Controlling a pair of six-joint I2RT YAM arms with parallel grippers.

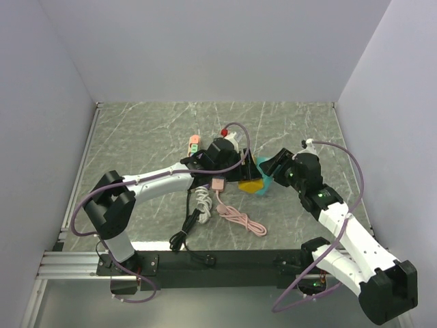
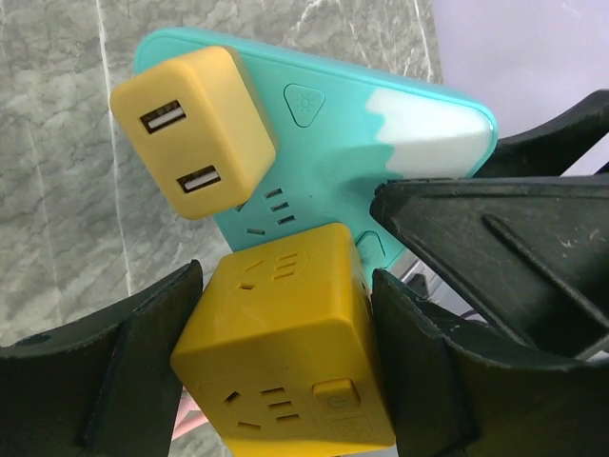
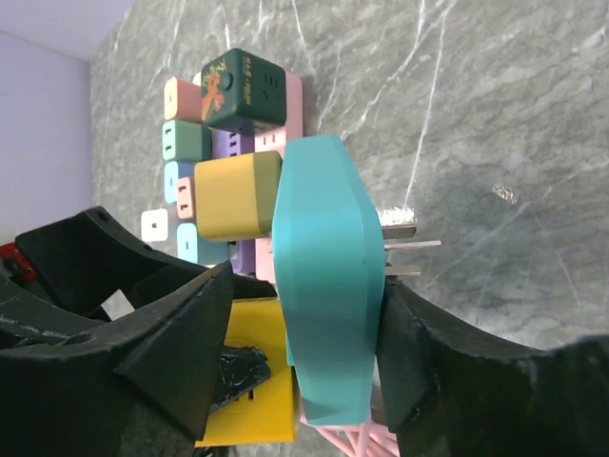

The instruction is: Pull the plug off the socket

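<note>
Next, my left gripper pulls off the socket, past the power strip and down, and releases on bare tabletop to its left in the top view.
A teal socket (image 1: pixel 265 186) (image 2: pixel 381 124) (image 3: pixel 324 286) is held up above the table with a yellow cube plug (image 1: pixel 250 184) (image 2: pixel 285 352) (image 3: pixel 252 381) and a yellow USB charger (image 2: pixel 190 129) (image 3: pixel 236 195) stuck into its face. My left gripper (image 1: pixel 244 178) (image 2: pixel 287 276) is shut on the yellow cube plug, a finger pressed on each side. My right gripper (image 1: pixel 270 174) (image 3: pixel 306 286) straddles the teal socket with its jaws open. One pad touches the pin side of the socket. The other stands apart from its face. Bare metal pins (image 3: pixel 409 246) stick out of the socket's back.
A pastel power strip (image 1: pixel 193 142) (image 3: pixel 238 143) holding several coloured plugs, one of them a dark green cube (image 3: pixel 243 90), lies behind the grippers. A pink plug (image 1: pixel 218 183) with a coiled pink cable (image 1: pixel 240 220), a white cable (image 1: pixel 203 198) and a black cable (image 1: pixel 186 229) lie near the front. Walls enclose three sides.
</note>
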